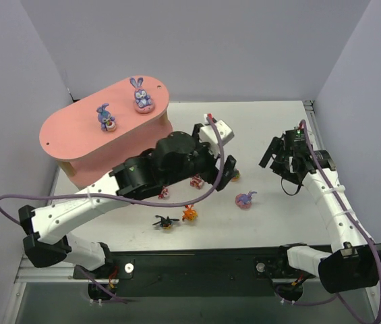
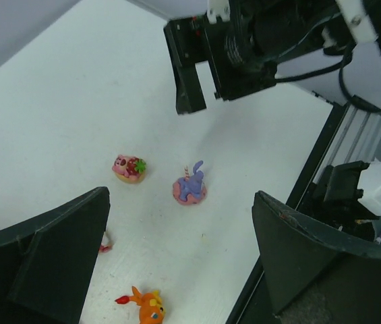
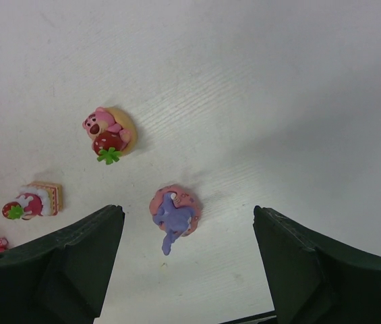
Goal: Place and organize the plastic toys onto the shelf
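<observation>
The purple bunny is still on the tabletop, so my left gripper will next go down toward the right in the top view, onto the purple bunny's head (image 1: 245,198) (image 2: 193,181), and close.
The salmon-pink shelf (image 1: 89,138) stands at the back left, with two blue-purple bunnies (image 1: 106,117) (image 1: 141,96) on its top board. More plastic toys lie on the table. Among them are a purple bunny on a pink base (image 1: 246,199) (image 2: 190,187) (image 3: 174,212), a pink bear with a strawberry (image 2: 129,168) (image 3: 109,131), an orange figure (image 1: 189,214) (image 2: 146,307), a black-yellow spiky one (image 1: 166,222) and a strawberry cake piece (image 3: 35,201). My left gripper (image 1: 227,174) (image 2: 181,202) hangs open and empty over the toys. My right gripper (image 1: 276,156) (image 3: 187,210) is open above the purple bunny.
Grey walls close in the table on the left, back and right. The left arm's dark body (image 1: 170,165) reaches across the table's middle, over some toys. The right gripper's body (image 2: 203,67) faces the left wrist camera. A black rail (image 1: 197,260) runs along the near edge.
</observation>
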Available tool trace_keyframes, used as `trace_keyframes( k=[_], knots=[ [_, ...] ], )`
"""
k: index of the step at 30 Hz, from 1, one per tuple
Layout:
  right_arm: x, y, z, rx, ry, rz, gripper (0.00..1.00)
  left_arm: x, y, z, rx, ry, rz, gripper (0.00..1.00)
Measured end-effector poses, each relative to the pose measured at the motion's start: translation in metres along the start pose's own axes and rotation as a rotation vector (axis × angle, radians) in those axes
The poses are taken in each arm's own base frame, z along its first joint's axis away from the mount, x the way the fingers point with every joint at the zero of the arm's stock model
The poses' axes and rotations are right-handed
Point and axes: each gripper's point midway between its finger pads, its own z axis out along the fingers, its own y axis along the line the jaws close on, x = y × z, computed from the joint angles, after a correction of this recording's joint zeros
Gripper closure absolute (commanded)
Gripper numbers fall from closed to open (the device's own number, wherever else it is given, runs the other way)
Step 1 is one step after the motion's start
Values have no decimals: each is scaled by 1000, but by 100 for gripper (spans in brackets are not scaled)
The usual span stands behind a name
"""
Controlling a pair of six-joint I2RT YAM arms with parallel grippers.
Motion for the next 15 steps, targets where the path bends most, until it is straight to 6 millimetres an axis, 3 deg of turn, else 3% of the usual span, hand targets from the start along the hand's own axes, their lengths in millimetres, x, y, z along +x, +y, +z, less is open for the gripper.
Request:
trace_keyframes(
  k=[7, 11, 15],
  knots=[
    [-22, -23, -21, 18, -89, 117, 20, 74, -33, 67, 13, 110, 20, 10],
    [-30, -31, -31, 29, -121, 165, 20, 121, -31, 89, -11, 175, 15, 11],
    [-39, -37, -41, 47, -138, 194, 20, 154, -30, 113, -25, 204, 3, 10]
  ],
)
